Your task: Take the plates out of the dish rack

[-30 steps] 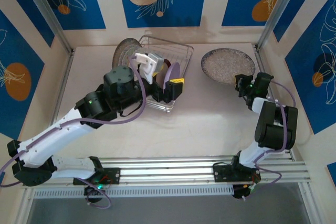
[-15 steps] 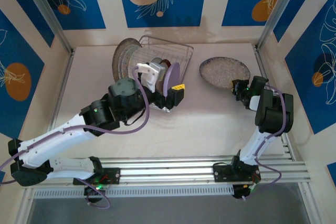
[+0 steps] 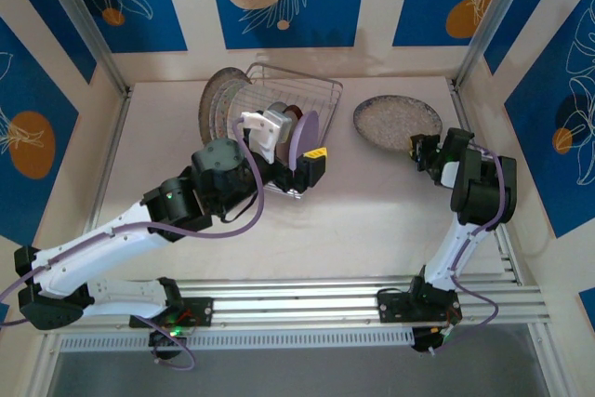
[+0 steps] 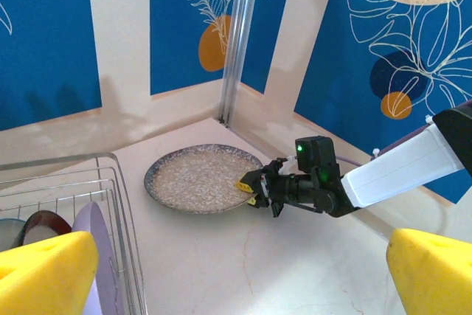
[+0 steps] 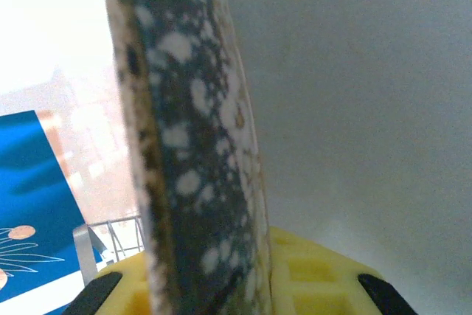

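The speckled plate already lies low over clear tabletop. My right gripper should next ease outward and slightly toward the rack (image 3: 321, 92), then let go of the plate's near rim.
The wire dish rack (image 3: 321, 92) stands at the back middle of the table. A lilac plate (image 3: 308, 136) stands on edge in it, with a dark plate (image 4: 46, 223) behind. A grey plate (image 3: 219, 99) stands upright at the rack's left edge. My left gripper (image 3: 302, 160) is open at the rack's front, and the lilac plate (image 4: 102, 245) is just inside its left pad (image 4: 46, 272). My right gripper (image 3: 423, 150) is shut on the near rim of the speckled plate (image 3: 396, 121), which lies low over the table right of the rack. That rim (image 5: 193, 153) sits between yellow pads.
A metal post (image 4: 237, 42) rises in the back right corner behind the speckled plate. Blue patterned walls close in the table on three sides. Bare tabletop (image 3: 363, 211) stretches in front of the rack, between the two arms.
The speckled plate has been lowered and shifted slightly left in the right gripper. The left arm moved a little nearer and to the right at the rack, then held still.
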Controlling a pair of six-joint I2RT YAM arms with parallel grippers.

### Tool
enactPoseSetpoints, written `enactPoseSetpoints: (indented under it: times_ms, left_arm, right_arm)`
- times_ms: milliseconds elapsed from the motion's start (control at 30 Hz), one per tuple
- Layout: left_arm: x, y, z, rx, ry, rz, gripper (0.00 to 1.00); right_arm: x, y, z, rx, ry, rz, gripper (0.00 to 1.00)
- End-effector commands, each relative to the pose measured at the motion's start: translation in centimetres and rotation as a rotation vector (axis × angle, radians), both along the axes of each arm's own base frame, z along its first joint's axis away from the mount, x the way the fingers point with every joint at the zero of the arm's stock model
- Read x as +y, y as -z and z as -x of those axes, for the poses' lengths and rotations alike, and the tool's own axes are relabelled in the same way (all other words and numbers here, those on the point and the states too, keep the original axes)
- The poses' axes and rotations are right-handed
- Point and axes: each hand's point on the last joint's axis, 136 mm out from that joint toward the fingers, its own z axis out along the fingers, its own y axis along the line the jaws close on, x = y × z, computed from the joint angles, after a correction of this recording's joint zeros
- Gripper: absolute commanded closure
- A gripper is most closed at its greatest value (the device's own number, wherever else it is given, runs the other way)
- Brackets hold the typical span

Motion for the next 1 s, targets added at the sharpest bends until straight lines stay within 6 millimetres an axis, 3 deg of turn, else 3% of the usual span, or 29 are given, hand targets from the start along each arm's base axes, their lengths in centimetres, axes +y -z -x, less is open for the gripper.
enactPoseSetpoints:
  times_ms: [0, 200, 967]
  left_arm:
    - [0.9, -1.0, 0.4, -0.004, -0.017, 0.037, 0.00]
    - [1.1, -1.1, 0.5, -0.007, -0.016, 0.034, 0.00]
    - [1.5, -1.6, 0.5, -0.013, -0.024, 0.041, 0.00]
  right_arm:
    - [0.9, -6.6, -3.3, -0.233, -0.093, 0.047, 0.97]
    - [1.6, -4.9, -3.5, -0.109, -0.107, 0.029, 0.80]
    - [1.5, -0.5, -1.4, 0.233, -0.074, -0.048, 0.76]
